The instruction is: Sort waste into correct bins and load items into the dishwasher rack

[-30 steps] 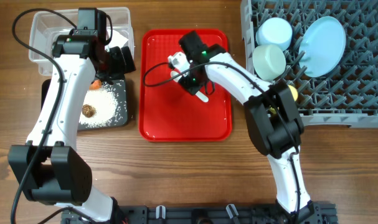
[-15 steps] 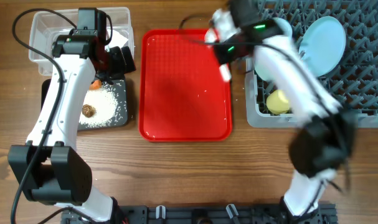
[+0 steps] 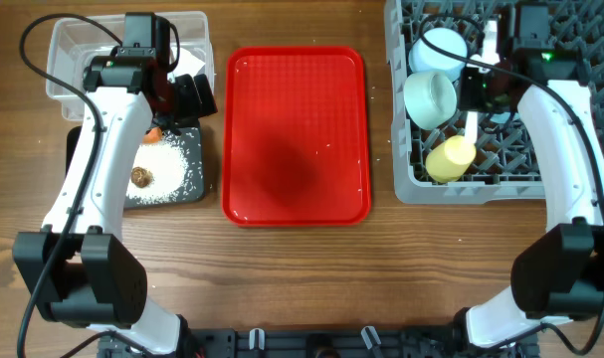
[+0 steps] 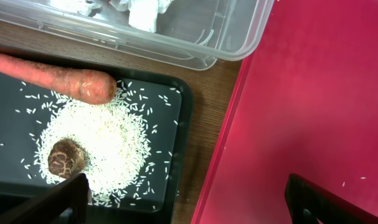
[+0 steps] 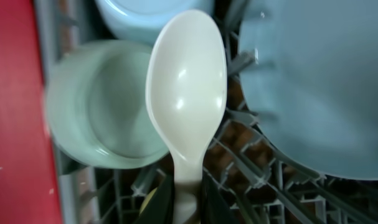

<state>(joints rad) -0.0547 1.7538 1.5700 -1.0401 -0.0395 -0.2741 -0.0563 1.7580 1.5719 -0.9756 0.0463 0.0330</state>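
Next, my right gripper lowers the spoon onto bare rack (image 5: 229, 148) between the pale bowl and the pale blue plate, and only then opens.
My right gripper (image 5: 187, 200) is shut on the white plastic spoon (image 5: 186, 87) and holds it over the grey dishwasher rack (image 3: 411, 189). The spoon hangs between a pale bowl (image 5: 108, 102) and the pale blue plate (image 5: 313, 87). Two bowls (image 3: 440, 50) (image 3: 429, 97) and the yellow cup (image 3: 451, 157) sit in the rack. My left gripper (image 4: 189, 202) is open and empty above the black tray's edge (image 4: 176, 124). That tray holds the carrot (image 4: 58, 78), rice (image 4: 101, 140) and brown lump (image 4: 66, 157). The napkin (image 4: 142, 11) lies in the clear tub (image 4: 195, 37). The red wrapper is hidden.
The flat red tray (image 3: 297, 129) lies bare between the bins and the rack, with a few specks on it. The clear tub (image 3: 68, 45) is at the back left and the black tray (image 3: 187, 194) sits just in front of it. Wood table surrounds them.
My right arm lifted the spoon off the red tray and swung right to above the rack. The red tray is now bare. The left arm has not moved.
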